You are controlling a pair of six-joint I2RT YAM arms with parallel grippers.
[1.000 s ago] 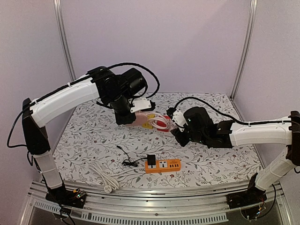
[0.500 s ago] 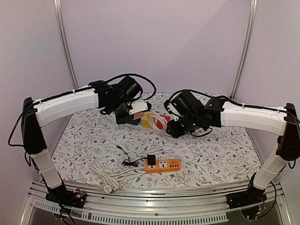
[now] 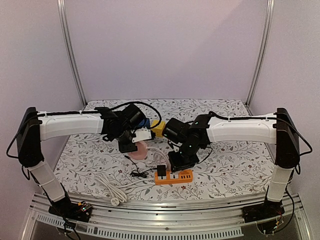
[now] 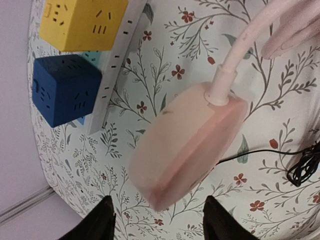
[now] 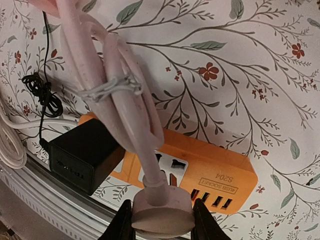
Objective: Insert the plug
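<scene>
My right gripper has the pink plug (image 5: 162, 212) and should next press it down into the orange strip's grey socket side (image 5: 175, 167) beside the black adapter, then let it go, because that socket is still empty.
My right gripper (image 5: 162, 220) is shut on the pink round plug (image 5: 162, 212), which hangs just over the grey socket face (image 5: 174, 167) of the orange power strip (image 5: 220, 165). The plug's pink cable, coiled and tied (image 5: 115, 85), runs up and away from it. From above, the right gripper (image 3: 177, 161) sits over the orange strip (image 3: 175, 176). My left gripper (image 4: 162, 222) is open, its fingers apart on either side of the pink disc-shaped device (image 4: 190, 145) at the cable's other end. From above, the disc (image 3: 141, 148) lies beside the left gripper (image 3: 131, 145).
A black adapter (image 5: 82, 155) fills the orange strip's left socket, with a thin black cable (image 4: 300, 167) beside it. A white strip (image 4: 117, 65) with a yellow cube (image 4: 82, 22) and a blue cube (image 4: 65, 87) lies farther back. A white cord (image 3: 107, 185) lies near the front left edge.
Both arms came forward from the back of the table. The left gripper opened and let go of the pink disc. The right gripper carried the plug over the orange strip.
</scene>
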